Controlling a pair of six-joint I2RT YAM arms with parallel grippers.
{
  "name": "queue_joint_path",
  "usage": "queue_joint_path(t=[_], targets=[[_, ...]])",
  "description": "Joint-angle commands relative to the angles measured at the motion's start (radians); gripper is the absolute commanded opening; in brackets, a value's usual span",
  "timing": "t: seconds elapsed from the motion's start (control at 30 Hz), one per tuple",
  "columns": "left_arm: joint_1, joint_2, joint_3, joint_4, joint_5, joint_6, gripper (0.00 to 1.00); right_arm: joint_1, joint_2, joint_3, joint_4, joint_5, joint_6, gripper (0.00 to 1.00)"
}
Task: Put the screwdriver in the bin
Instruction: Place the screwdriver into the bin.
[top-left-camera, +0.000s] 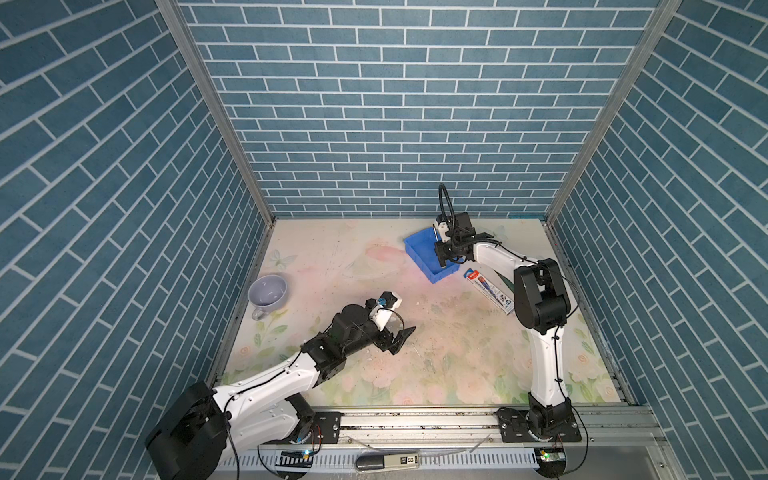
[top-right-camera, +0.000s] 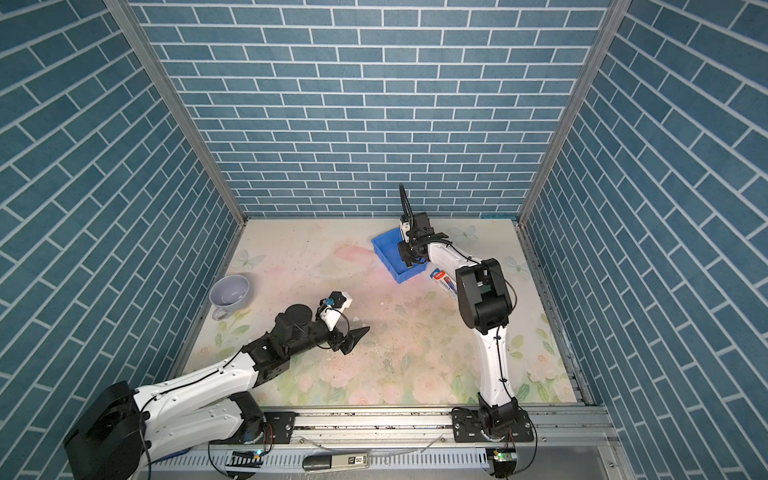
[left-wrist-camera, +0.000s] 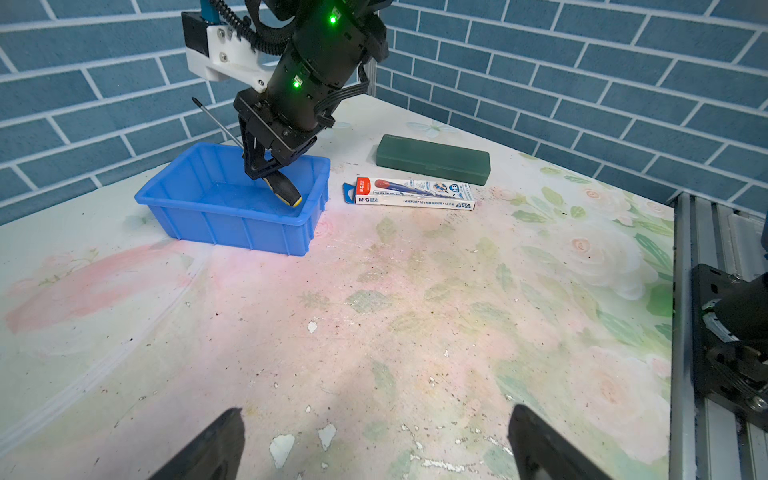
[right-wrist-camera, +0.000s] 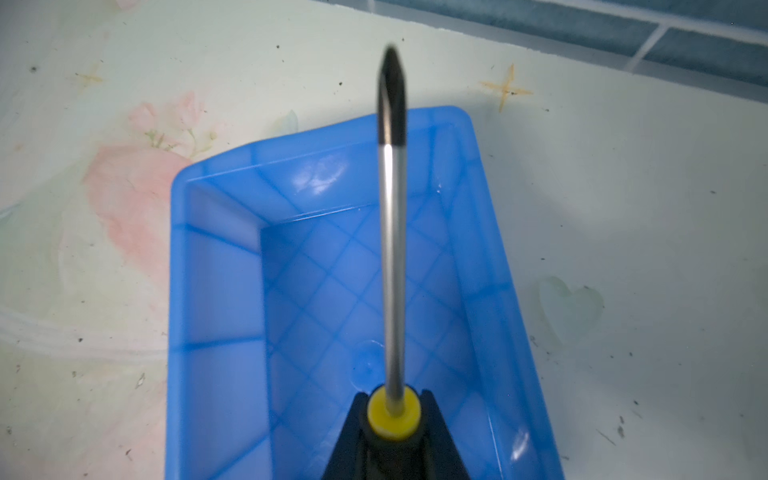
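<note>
The screwdriver (left-wrist-camera: 286, 192) eases down toward the bin's bottom in my right gripper next and is released there; its handle end already dips inside the bin's blue sides.
The blue bin (top-left-camera: 419, 249) (top-right-camera: 386, 251) stands at the back right of the table. My right gripper (top-left-camera: 444, 259) (top-right-camera: 409, 262) (left-wrist-camera: 266, 170) (right-wrist-camera: 392, 399) hangs over it, shut on the screwdriver (left-wrist-camera: 286, 192) (right-wrist-camera: 392, 270) at its black-and-yellow handle. The screwdriver is tilted. Its handle end dips inside the bin (left-wrist-camera: 224, 216) (right-wrist-camera: 216, 291), and its silver shaft rises toward the back wall. Whether the handle touches the bin floor I cannot tell. My left gripper (top-left-camera: 401, 338) (top-right-camera: 355, 338) (left-wrist-camera: 374, 419) is open and empty, low over the middle of the table.
A printed white-red-blue box (top-left-camera: 488, 291) (left-wrist-camera: 415, 193) lies just right of the bin, and a dark green flat case (left-wrist-camera: 434, 160) lies beyond it. A lavender mug (top-left-camera: 268, 293) (top-right-camera: 230, 293) stands at the left edge. A metal rail (top-left-camera: 415, 419) runs along the front.
</note>
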Motion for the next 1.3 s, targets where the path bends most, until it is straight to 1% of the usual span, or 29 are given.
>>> queue_joint_path(t=[0.0,0.17,0.2,0.27,0.33,0.4,0.47,0.53,0.57,0.7,0.83,0.87,0.9,0.93,1.07,1.27], targets=[[0.005,0.012,0.004,-0.009,-0.005,0.008,1.0,-0.001,0.04,0.065,-0.053,-0.004,-0.044,0.0],[0.005,0.016,0.003,-0.008,-0.007,0.008,1.0,-0.001,0.082,0.084,-0.067,0.002,-0.053,0.0],[0.005,0.016,0.004,-0.008,-0.008,0.007,1.0,-0.001,0.085,0.084,-0.066,0.003,-0.053,0.02],[0.005,0.014,0.005,-0.014,-0.009,0.008,1.0,-0.001,0.087,0.083,-0.059,0.003,-0.052,0.11],[0.005,0.014,0.008,-0.02,-0.01,0.008,1.0,-0.001,0.084,0.088,-0.059,-0.001,-0.048,0.17],[0.006,0.015,0.009,-0.025,-0.021,0.006,0.99,-0.001,0.072,0.088,-0.056,-0.001,-0.049,0.25],[0.006,0.02,0.01,-0.024,-0.034,-0.006,0.99,-0.001,0.055,0.082,-0.048,-0.003,-0.048,0.36],[0.006,0.024,0.013,-0.023,-0.044,-0.014,0.99,-0.001,0.034,0.075,-0.041,-0.004,-0.049,0.42],[0.006,0.028,0.015,-0.023,-0.051,-0.015,0.99,-0.001,0.019,0.065,-0.034,-0.007,-0.047,0.48],[0.015,0.028,0.02,-0.016,-0.08,-0.011,1.0,-0.001,-0.067,0.011,0.007,-0.016,-0.037,0.62],[0.061,0.029,0.026,0.005,-0.08,-0.004,1.0,-0.002,-0.183,-0.114,0.103,-0.017,-0.01,0.75],[0.078,0.034,0.028,0.007,-0.072,0.002,1.0,-0.002,-0.214,-0.155,0.133,-0.017,-0.005,0.81],[0.098,0.034,0.031,0.007,-0.071,0.009,1.0,-0.004,-0.249,-0.204,0.169,-0.017,0.001,0.91],[0.119,0.034,0.033,0.004,-0.069,0.017,1.0,-0.005,-0.293,-0.262,0.211,-0.018,0.005,0.99],[0.212,0.015,0.038,-0.008,-0.061,0.019,1.0,-0.014,-0.441,-0.451,0.323,0.009,0.018,0.99],[0.306,-0.087,0.04,-0.123,-0.145,0.078,1.0,-0.043,-0.68,-0.732,0.446,0.068,0.0,0.99]])
